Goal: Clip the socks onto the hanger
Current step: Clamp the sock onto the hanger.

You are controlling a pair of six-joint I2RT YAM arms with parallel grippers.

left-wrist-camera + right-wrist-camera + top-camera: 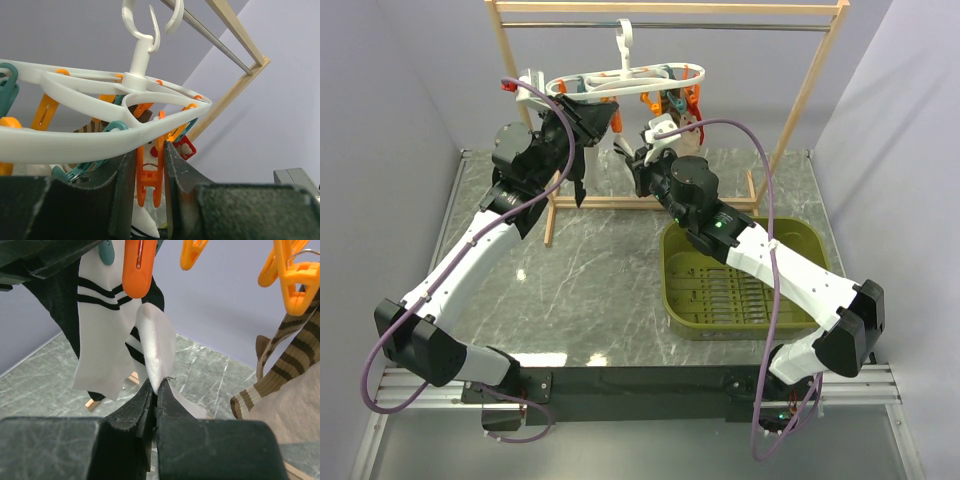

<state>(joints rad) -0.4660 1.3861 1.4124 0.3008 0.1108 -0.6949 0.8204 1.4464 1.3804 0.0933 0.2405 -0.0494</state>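
Next, my right gripper will rise to put the white sock's top edge between the orange clip's jaws and release, because it's still just below the clip.
The white oval hanger (620,80) hangs by its hook from the rack's rod; it also shows in the left wrist view (100,135). My left gripper (595,115) is raised just under its rim, and in the left wrist view it (149,150) is shut on an orange clip (150,175), one finger on each handle. My right gripper (628,150) is shut on a white sock (157,340) and holds its top edge up right below an orange clip (137,270). The other white sock (100,340), with dark cuff stripes, hangs from a teal clip (106,252).
The wooden rack frame (805,110) stands at the back of the marble table. A black sock (55,315) and a brown striped sock (280,370) hang from the hanger. A green basket (745,275) sits under my right arm.
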